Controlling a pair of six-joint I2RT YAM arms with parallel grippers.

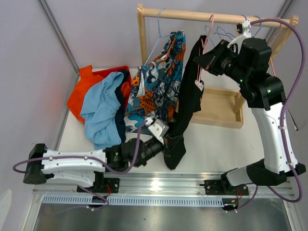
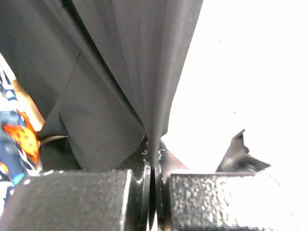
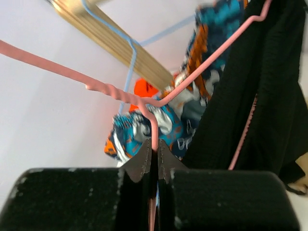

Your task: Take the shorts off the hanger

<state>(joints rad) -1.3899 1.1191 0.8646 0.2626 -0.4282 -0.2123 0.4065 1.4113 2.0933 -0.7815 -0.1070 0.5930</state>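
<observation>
The right gripper draws the pink hanger away from the black shorts (image 1: 188, 96) toward the bare blue hangers next and releases it there, since my left gripper holds the shorts.
The black shorts (image 1: 188, 96) hang from a pink hanger (image 1: 200, 67) on the wooden rail and trail down to the table. My left gripper (image 1: 164, 140) is shut on their lower hem, with a fold of black cloth (image 2: 120, 86) pinched between the jaws (image 2: 153, 161). Up at the rail, my right gripper (image 1: 206, 58) is shut on the pink hanger's wire (image 3: 144, 103), which runs down between its closed jaws (image 3: 155, 151). The black shorts (image 3: 260, 96) hang just to the right of them in the right wrist view.
Patterned blue-orange-white shorts (image 1: 159, 84) hang on a light blue hanger (image 1: 159, 33) left of the black pair. Orange (image 1: 84, 86), light blue (image 1: 101, 110) and navy (image 1: 121, 120) shorts lie piled at the table's left. The wooden rack (image 1: 192, 15) has a wooden base (image 1: 219, 110) below it.
</observation>
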